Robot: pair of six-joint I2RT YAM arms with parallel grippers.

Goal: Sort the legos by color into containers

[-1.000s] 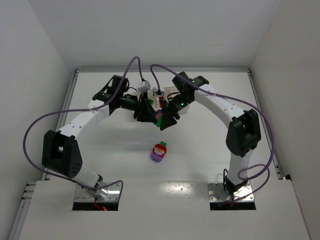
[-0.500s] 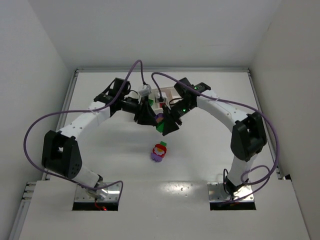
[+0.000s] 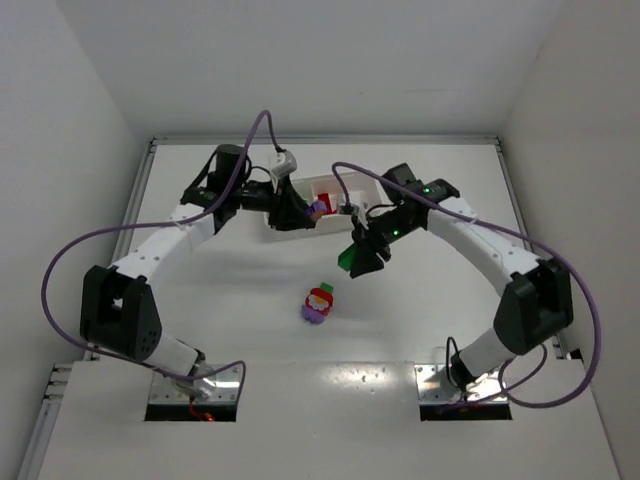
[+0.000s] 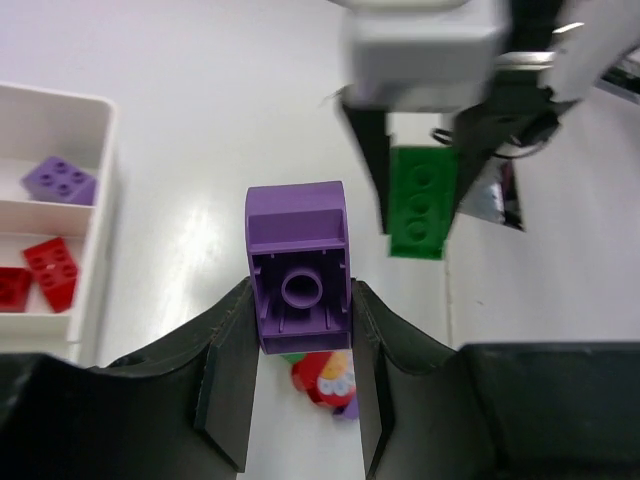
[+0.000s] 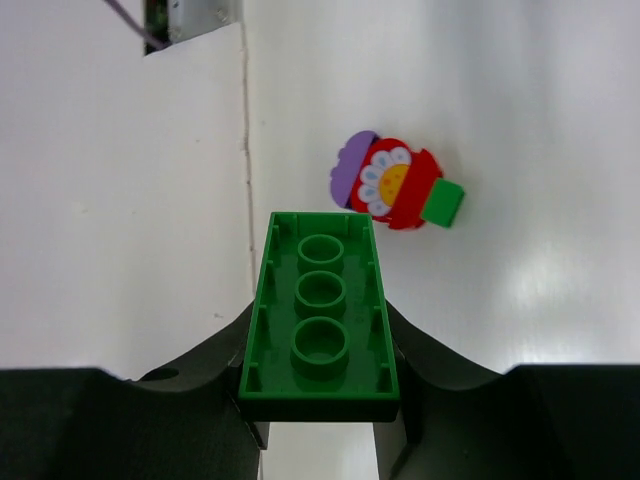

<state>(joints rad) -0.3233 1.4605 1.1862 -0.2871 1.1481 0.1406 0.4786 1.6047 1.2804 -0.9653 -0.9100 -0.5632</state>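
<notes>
The left gripper needs to move outward and to the right in the top view next, and then go down over the section of the tray that has a matching purple lego (image 3: pixel 359 192) (image 4: pixel 53 172) in it.
My left gripper (image 4: pixel 300 335) is shut on a purple lego (image 4: pixel 298 265), held above the near side of the white tray (image 4: pixel 98 210). In the top view this gripper (image 3: pixel 312 212) hangs over the tray (image 3: pixel 310 180). My right gripper (image 5: pixel 320 375) is shut on a flat green lego (image 5: pixel 320 315); from above it (image 3: pixel 352 262) sits right of centre, apart from the left one. A clump (image 3: pixel 319 303) of red, purple and green legos with a flower face lies on the table, also visible as the clump (image 5: pixel 392 185). One tray compartment holds a purple lego (image 4: pixel 60 180), another holds red legos (image 4: pixel 50 272).
The enclosure's white walls surround the table on three sides. Purple cables (image 3: pixel 60 260) loop off both arms. The table's seam (image 5: pixel 246 200) runs near the right gripper. Both arm bases (image 3: pixel 195 385) stand at the near edge.
The grippers, pressed together over the tray a second ago, have pulled apart. The right one swung right and nearer with the green lego; the left moved back over the tray with the purple one.
</notes>
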